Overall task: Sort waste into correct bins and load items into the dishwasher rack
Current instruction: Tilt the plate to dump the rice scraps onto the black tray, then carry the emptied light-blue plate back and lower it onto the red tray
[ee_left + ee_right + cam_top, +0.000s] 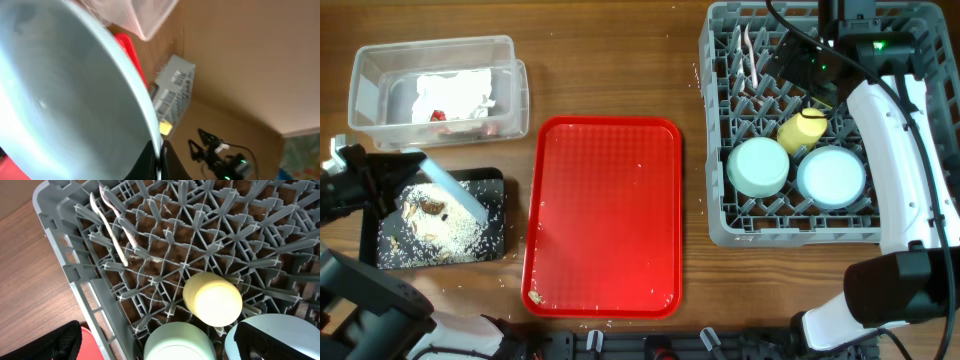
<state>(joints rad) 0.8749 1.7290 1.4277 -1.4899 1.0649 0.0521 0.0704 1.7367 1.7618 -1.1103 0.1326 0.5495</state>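
My left gripper should carry the plate to the right in the overhead view to the red tray's bare middle [605, 212] next, lower it flat and let go of it.
My left gripper [406, 180] is shut on the rim of the larger light blue plate [453, 190] and holds it tilted over the black tray [492, 185], which holds rice-like crumbs and brown scraps [432, 218]. In the left wrist view the plate [60, 100] fills the left half of the frame and the jaws [158, 161] pinch its edge. The white wrapper [455, 95] lies in the clear tub [365, 75]. The grey dishwasher rack [715, 120] holds the mint bowl [758, 165], light blue bowl [831, 176], yellow cup [802, 128], and fork and spoon [750, 55]. My right gripper [160, 342] hovers open and empty over the rack [75, 265].
The flat red serving tray [605, 215] lies in the middle with a few crumbs near its front left corner. A few crumbs lie on the wooden table between the black tray and the red tray. The right arm [895, 150] stretches over the rack's right side.
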